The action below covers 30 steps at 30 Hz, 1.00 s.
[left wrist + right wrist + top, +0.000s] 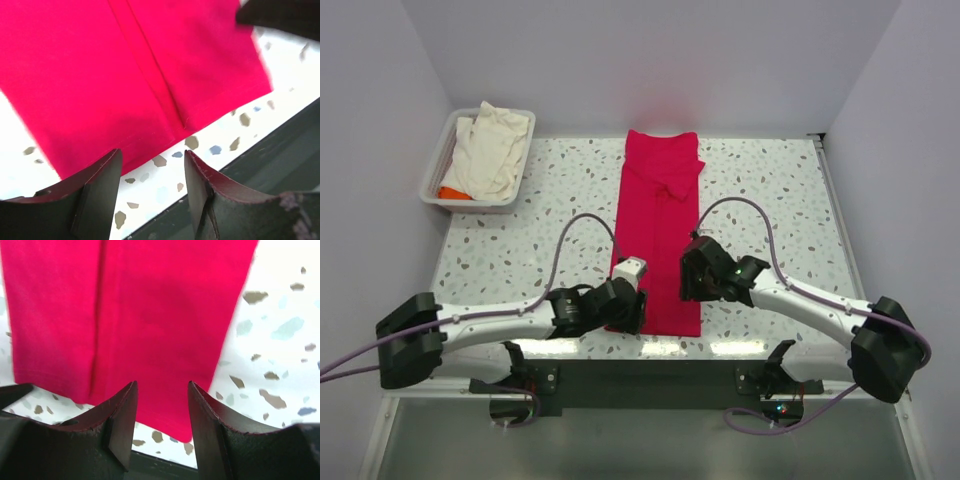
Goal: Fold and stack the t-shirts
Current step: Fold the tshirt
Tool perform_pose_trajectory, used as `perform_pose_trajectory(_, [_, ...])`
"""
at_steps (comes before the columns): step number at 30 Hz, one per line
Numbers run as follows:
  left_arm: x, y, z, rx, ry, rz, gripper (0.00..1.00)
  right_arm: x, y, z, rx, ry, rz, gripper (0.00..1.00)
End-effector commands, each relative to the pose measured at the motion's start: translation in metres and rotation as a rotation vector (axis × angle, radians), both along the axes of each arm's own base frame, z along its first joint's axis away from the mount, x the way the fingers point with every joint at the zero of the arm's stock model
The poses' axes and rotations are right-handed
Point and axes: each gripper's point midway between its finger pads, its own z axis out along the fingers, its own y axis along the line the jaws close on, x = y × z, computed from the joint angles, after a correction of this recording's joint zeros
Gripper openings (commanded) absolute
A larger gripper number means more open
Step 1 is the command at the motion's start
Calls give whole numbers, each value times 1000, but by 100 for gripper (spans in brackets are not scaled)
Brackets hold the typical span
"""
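Observation:
My left gripper shifts and lowers next onto the corner of the t-shirt's hem on the tray's side (62,175). The corner lies below it and to its left in the top view.
The crimson-red t-shirt (658,225) lies flat in a long narrow strip down the middle of the table, collar end far, hem near. My left gripper (632,312) hovers open and empty over its near left corner; the wrist view shows the hem (150,85) just beyond the fingertips. My right gripper (692,278) hovers open and empty over the near right edge, above the red cloth (150,315). The cream-white t-shirt (492,148) lies crumpled in the tray, with a bit of orange fabric (452,192) beneath it.
The white plastic tray (445,155) stands at the far left corner of the speckled table (770,200). The table's near edge (260,165) and a dark rail run just below the shirt's hem. White walls close in the back and sides.

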Motion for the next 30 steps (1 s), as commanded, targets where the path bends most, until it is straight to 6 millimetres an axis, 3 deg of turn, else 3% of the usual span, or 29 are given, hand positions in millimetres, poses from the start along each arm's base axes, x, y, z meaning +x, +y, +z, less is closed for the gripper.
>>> perform_pose_trajectory(1, [21,18,34,-93,-78,166,58,-15,-11,-2,31,23,-56,48])
perform_pose_trajectory(6, [24,57,18,-110,4,332,54,-37,-27,-18,44,92,-126,47])
perform_pose_trajectory(11, [21,74,-1,-147,65,390,52,-54,-32,-31,93,149,-184,47])
perform_pose_trajectory(18, [12,71,-13,-225,123,421,49,-72,-34,-60,152,230,-264,45])
perform_pose_trajectory(23, [14,71,-18,-225,124,423,48,-74,-25,-68,193,270,-291,43])
perform_pose_trajectory(30, [17,69,-26,-238,152,402,43,-84,-33,-77,195,303,-344,39])
